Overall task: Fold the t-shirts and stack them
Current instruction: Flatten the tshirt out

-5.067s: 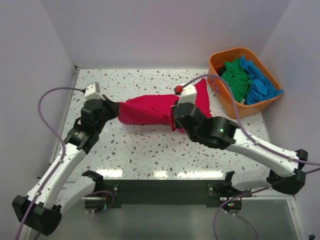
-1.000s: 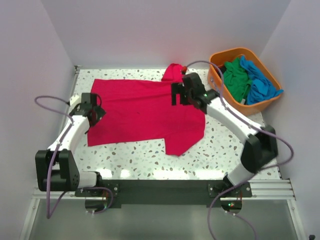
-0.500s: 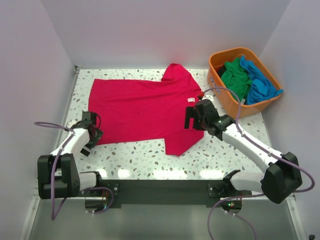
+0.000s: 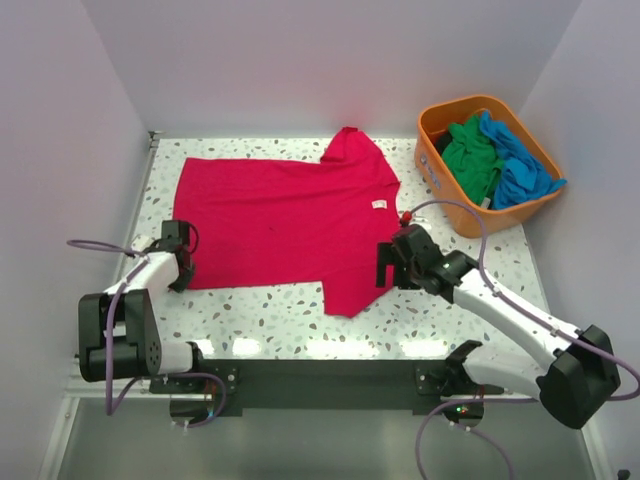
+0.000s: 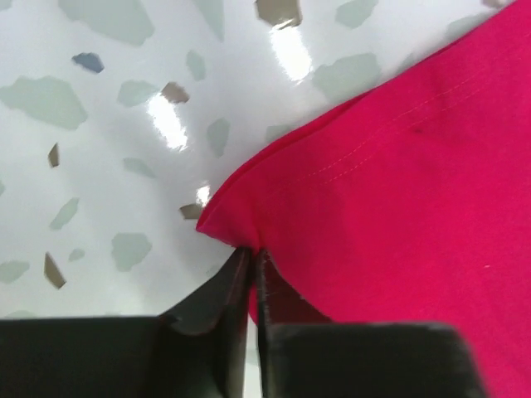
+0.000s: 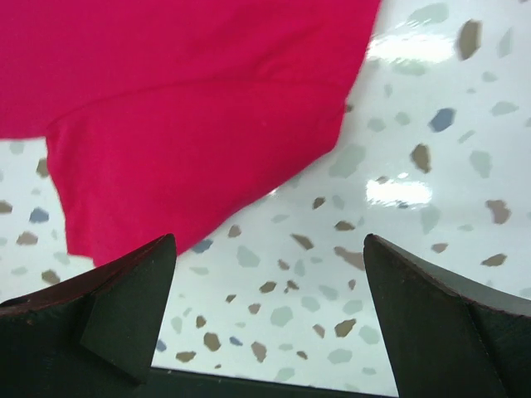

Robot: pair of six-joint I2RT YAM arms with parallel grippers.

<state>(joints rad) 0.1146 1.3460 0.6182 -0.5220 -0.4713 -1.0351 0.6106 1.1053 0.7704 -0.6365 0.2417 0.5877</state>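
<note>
Next, my right gripper moves down, back and left in the top view onto the slanted edge of the t-shirt's near sleeve, which lies below and back of it.
The crimson red t-shirt (image 4: pixel 285 225) lies spread flat across the table, its white neck label (image 4: pixel 379 204) on the right side. My left gripper (image 4: pixel 185 278) sits at the shirt's near left corner. In the left wrist view the left gripper (image 5: pixel 251 251) is shut on that corner of the red t-shirt (image 5: pixel 398 166). My right gripper (image 4: pixel 382 268) hovers open by the shirt's near right sleeve. From the right wrist, the right gripper (image 6: pixel 270 238) holds nothing, with the red t-shirt (image 6: pixel 191 108) just beyond its fingers. The green t-shirt (image 4: pixel 470 155) and the blue t-shirt (image 4: pixel 520 165) lie bunched in the basket.
The orange plastic basket (image 4: pixel 450 205) stands at the back right corner of the speckled table (image 4: pixel 270 315). Grey walls close in the left, back and right sides. A black rail with both arm bases runs along the near edge.
The shirt, bunched between both grippers five seconds ago, now lies spread out. My left gripper has closed on its near left corner. The right arm has drawn back from the collar toward the near sleeve.
</note>
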